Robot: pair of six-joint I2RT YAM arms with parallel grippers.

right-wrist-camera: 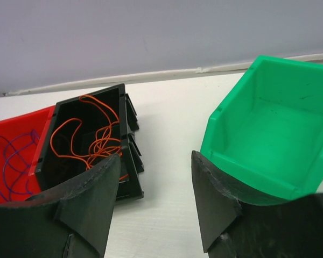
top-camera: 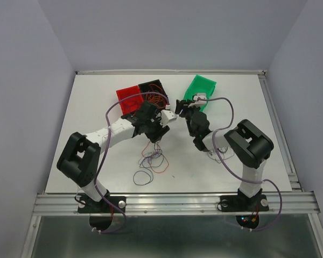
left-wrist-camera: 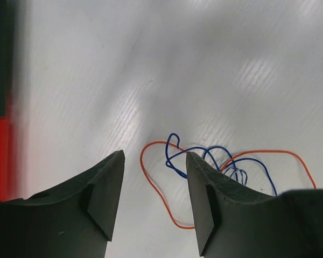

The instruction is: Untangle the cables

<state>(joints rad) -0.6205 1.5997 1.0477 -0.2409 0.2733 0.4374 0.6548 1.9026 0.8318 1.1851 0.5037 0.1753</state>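
Observation:
My left gripper is open above the hooked far end of the blue cable point(top-camera: 158, 143) point(left-wrist-camera: 171, 144), which sticks out from the tangle. It needs to go down onto that end next.
Loose cables point(top-camera: 152, 157) lie on the white table in front of the arms: thin orange, blue and dark strands, with a purple loop point(top-camera: 142, 177) nearest the bases. In the left wrist view an orange loop point(left-wrist-camera: 160, 189) and blue strands point(left-wrist-camera: 204, 153) lie on the table beneath my left gripper point(left-wrist-camera: 155, 156), which is open and holds nothing. My left gripper point(top-camera: 157, 134) hovers just behind the loose cables. My right gripper point(right-wrist-camera: 156, 156) is open and empty above bare table between two bins. In the top view my right gripper point(top-camera: 182, 106) is beside the green bin.
A black bin point(right-wrist-camera: 121, 107) holds orange cables point(right-wrist-camera: 97, 140). To its left, a red bin point(right-wrist-camera: 21, 121) holds a purple cable point(right-wrist-camera: 13, 161). The green bin point(right-wrist-camera: 269, 123) at the back right holds nothing. All three stand near the back wall point(top-camera: 167, 32).

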